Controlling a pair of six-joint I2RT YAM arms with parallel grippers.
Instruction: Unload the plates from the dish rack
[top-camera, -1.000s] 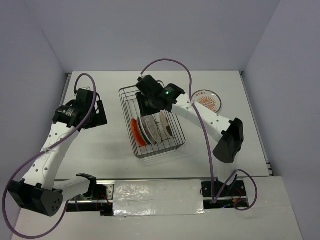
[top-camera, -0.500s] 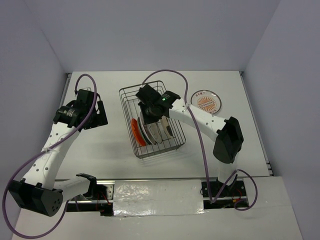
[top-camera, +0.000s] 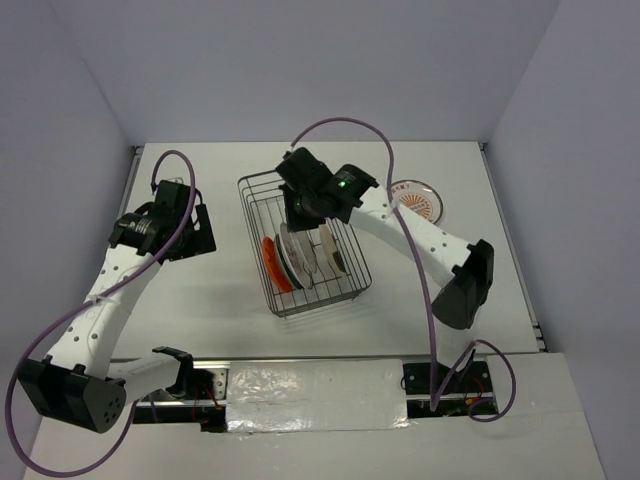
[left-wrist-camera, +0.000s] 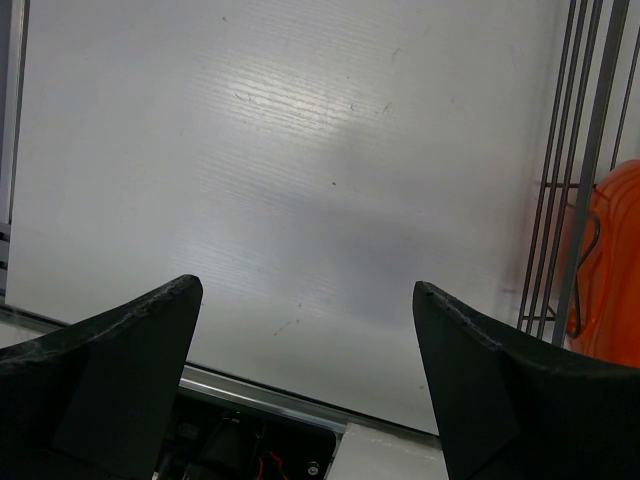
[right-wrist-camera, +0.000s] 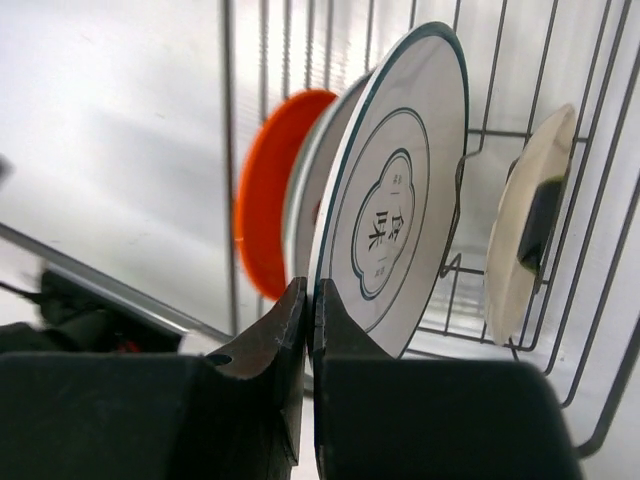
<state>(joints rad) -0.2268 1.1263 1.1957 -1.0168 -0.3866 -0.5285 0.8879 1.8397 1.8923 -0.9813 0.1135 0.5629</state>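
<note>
Next, my right gripper lifts from the rack (top-camera: 318, 303), crosses to the right in the top view, lowers and releases atop the flat sunburst plate (top-camera: 416, 203).
The dish rack (top-camera: 318, 303) stands in the middle of the table. It holds an upright row of plates: an orange plate (top-camera: 270, 263) on the left, then white ones (top-camera: 326, 250). My right gripper (top-camera: 306, 212) is over the rack, shut on the rim of a teal-rimmed plate (right-wrist-camera: 400, 200) whose white front bears a printed design. In the right wrist view the gripper (right-wrist-camera: 310, 292) pinches that rim, with the orange plate (right-wrist-camera: 265, 200) beyond and a cream plate (right-wrist-camera: 525, 230) to the right. My left gripper (top-camera: 185, 232) is open and empty left of the rack, over bare table (left-wrist-camera: 305, 288).
A white plate with an orange sunburst print (top-camera: 418, 203) lies flat on the table right of the rack. The rack's wire wall (left-wrist-camera: 585, 170) and the orange plate (left-wrist-camera: 610, 260) show at the right edge of the left wrist view. The arm bases sit at the near edge.
My right gripper dropped onto the row of plates in the rack, then drew back up a little, now shut on the teal-rimmed plate. The left arm has barely moved.
</note>
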